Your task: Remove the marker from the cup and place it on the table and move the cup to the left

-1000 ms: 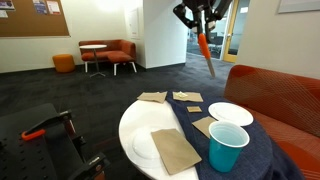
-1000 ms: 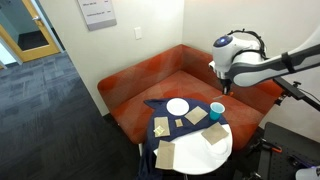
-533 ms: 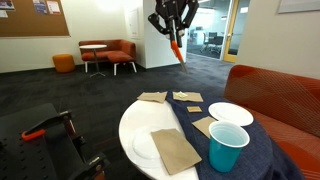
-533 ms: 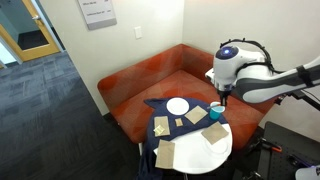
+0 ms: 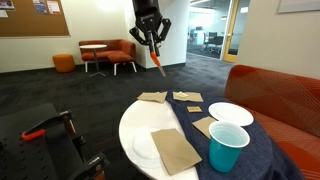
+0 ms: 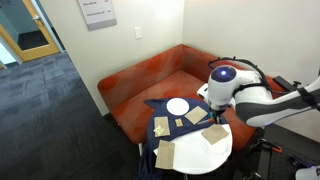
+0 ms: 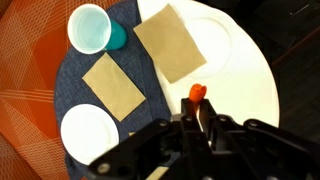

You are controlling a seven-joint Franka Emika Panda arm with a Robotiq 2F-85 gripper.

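The marker point(image 5: 158, 62) should come down from high above and be released on the bare white table between the brown napkins, where it's empty.
My gripper point(image 5: 153, 44) hangs high above the far side of the white table point(image 5: 135, 120), shut on the orange-red marker point(image 5: 158, 62), which points down and slants a little. In the wrist view the marker's tip point(image 7: 197, 92) pokes out between the black fingers point(image 7: 213, 128) over the bare white tabletop point(image 7: 245, 70). The teal cup point(image 5: 228, 147) stands upright and empty on the navy cloth point(image 5: 255, 160) at the near right, well away from the gripper. The cup point(image 7: 92, 28) also shows at the top left of the wrist view. The arm point(image 6: 235, 95) leans over the table.
A white plate point(image 5: 230, 113) lies behind the cup. Brown napkins point(image 5: 175, 150) are spread over the table. An orange sofa point(image 5: 285, 95) curves around the right side. A red-and-black tool point(image 5: 45, 128) rests on black gear at the left.
The gripper has carried the marker leftward in the exterior view, away from above the cup and toward the bare white part of the table. The cup has not moved.
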